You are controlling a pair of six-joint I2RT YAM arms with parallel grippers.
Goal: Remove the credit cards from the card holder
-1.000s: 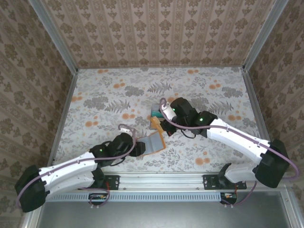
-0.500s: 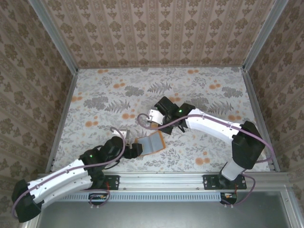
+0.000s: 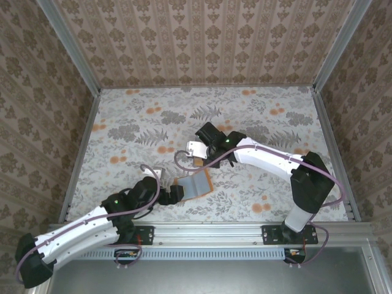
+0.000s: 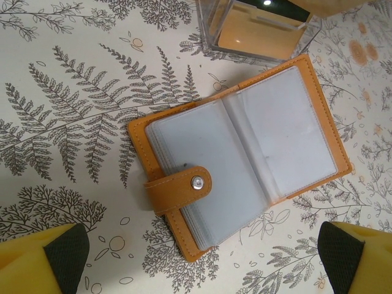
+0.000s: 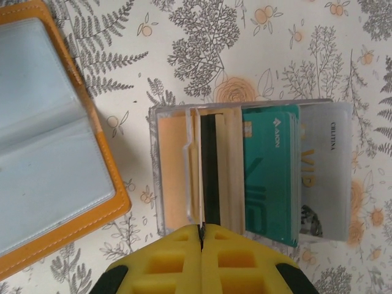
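My right gripper will next lower the thin card to the orange-tan stack in the clear box below and release it, lined up there.
The card holder (image 4: 245, 147) lies open and flat on the table, orange with grey-blue pockets, its snap strap (image 4: 180, 188) folded over the left page. My left gripper (image 4: 205, 269) hovers open just above it, one fingertip (image 4: 61, 257) on each side. In the top view the card holder (image 3: 196, 182) sits ahead of the left gripper (image 3: 176, 195). The credit cards stand in a clear box (image 5: 155, 177): an orange-tan card (image 5: 228, 171) with a dark stripe, a teal card (image 5: 269, 171) and a pale card (image 5: 323, 171). My right gripper (image 5: 201, 236) is shut on a thin card seen edge-on.
The clear box (image 4: 211, 33) stands just beyond the holder's far edge, almost touching it. Patterned walls enclose the floral table (image 3: 135, 122) on three sides, and there is free room at the left, back and right.
My left jaws have spread wide and drawn slightly back from the card holder. The right wrist has swung left over the clear box, still shut.
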